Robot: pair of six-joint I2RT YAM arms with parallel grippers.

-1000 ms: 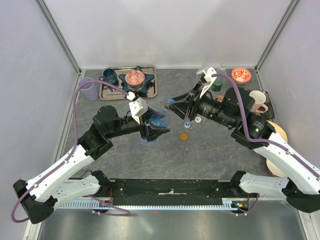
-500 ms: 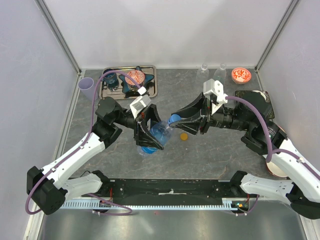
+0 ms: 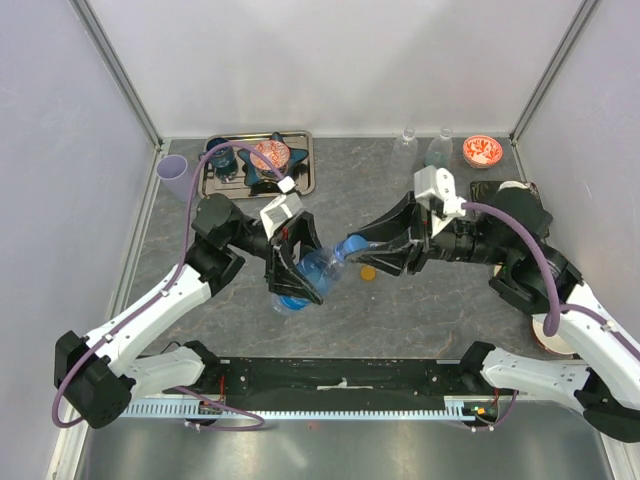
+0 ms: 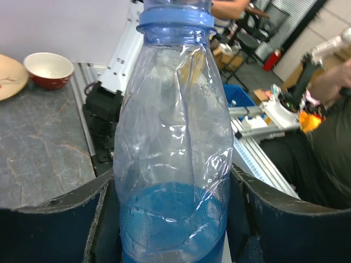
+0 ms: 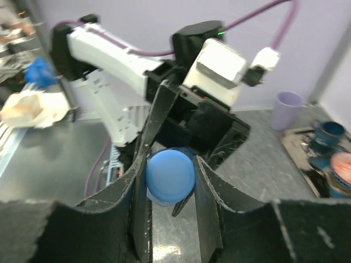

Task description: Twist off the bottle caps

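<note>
I will next pull my right gripper away from the bottle, tip it downward and lower the blue cap alongside the loose orange cap.
My left gripper (image 3: pixel 297 272) is shut on the body of a clear, blue-tinted bottle (image 3: pixel 312 268) and holds it tilted above the table. In the left wrist view the bottle (image 4: pixel 173 126) fills the gap between both fingers (image 4: pixel 49 224). Its blue neck ring (image 4: pixel 175 19) sits at the top edge. My right gripper (image 3: pixel 352 246) meets the bottle's neck and is shut on the blue cap (image 5: pixel 170 174), one finger (image 5: pixel 211 192) pressed against each side. An orange cap (image 3: pixel 368 271) lies loose on the table just below my right gripper.
Two clear bottles (image 3: pixel 438 150) stand at the back next to a red bowl (image 3: pixel 481 150). A metal tray (image 3: pixel 305 180) with dishes sits back left, a purple cup (image 3: pixel 173 171) beside it. A plate (image 3: pixel 548 338) lies at the right edge.
Both arms shifted slightly toward the front. The left gripper tilted the bottle toward the right arm, and the right gripper, already on the blue cap, moved up a little and toward the front.
</note>
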